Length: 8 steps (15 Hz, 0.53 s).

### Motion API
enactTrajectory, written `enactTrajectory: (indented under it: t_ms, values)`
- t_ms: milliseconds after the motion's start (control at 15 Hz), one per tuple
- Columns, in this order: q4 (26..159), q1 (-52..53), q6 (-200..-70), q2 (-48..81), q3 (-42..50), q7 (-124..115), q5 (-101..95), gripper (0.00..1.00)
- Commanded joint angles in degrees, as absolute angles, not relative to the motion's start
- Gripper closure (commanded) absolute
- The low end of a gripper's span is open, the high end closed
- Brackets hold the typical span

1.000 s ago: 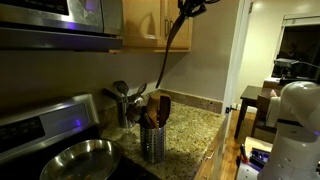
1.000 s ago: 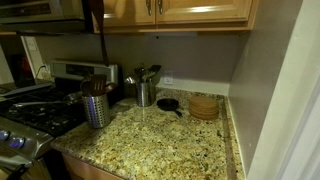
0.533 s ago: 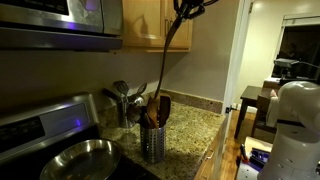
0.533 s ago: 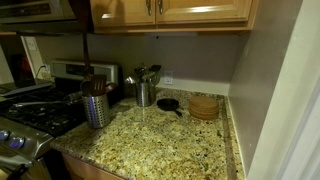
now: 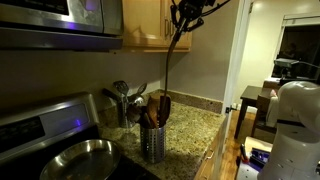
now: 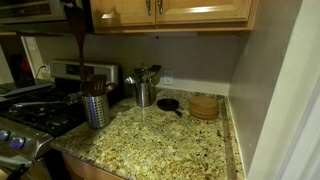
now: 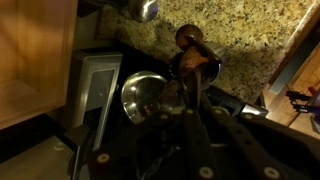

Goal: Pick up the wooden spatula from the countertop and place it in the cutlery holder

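The cutlery holder stands below the robot's gripper, so next the gripper will move down, bring the spatula's hanging end into the opening of the cutlery holder and let go of the spatula's blade.
My gripper is high in front of the cabinets, shut on the top of the wooden spatula. The spatula hangs nearly upright, its lower end just above the cutlery holder. That steel cup stands on the granite countertop and holds other wooden utensils. In the other exterior view the gripper and spatula hang over the holder. In the wrist view my jaws grip the spatula, which points down at the holder.
A steel pan sits on the stove beside the holder. A second cup with metal ladles stands at the back wall. A small black skillet and round wooden boards lie further along. Cabinets hang close overhead.
My gripper has carried the spatula sideways toward the stove side. The spatula now hangs more upright, with its lower end closer over the holder.
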<state>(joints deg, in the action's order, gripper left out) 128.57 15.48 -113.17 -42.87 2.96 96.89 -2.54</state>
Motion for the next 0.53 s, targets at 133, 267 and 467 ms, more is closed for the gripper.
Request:
enactTrajectory:
  t_ms: [133, 267, 467]
  values:
    - [133.97, 14.67, -120.74, -42.72, 1.41, 97.3, -5.67, 0.97]
    - [135.15, 15.01, -124.03, -42.09, 1.1, 97.45, -6.2, 0.97]
    - [136.44, 15.12, -127.83, -40.25, 0.87, 97.08, -6.34, 0.97]
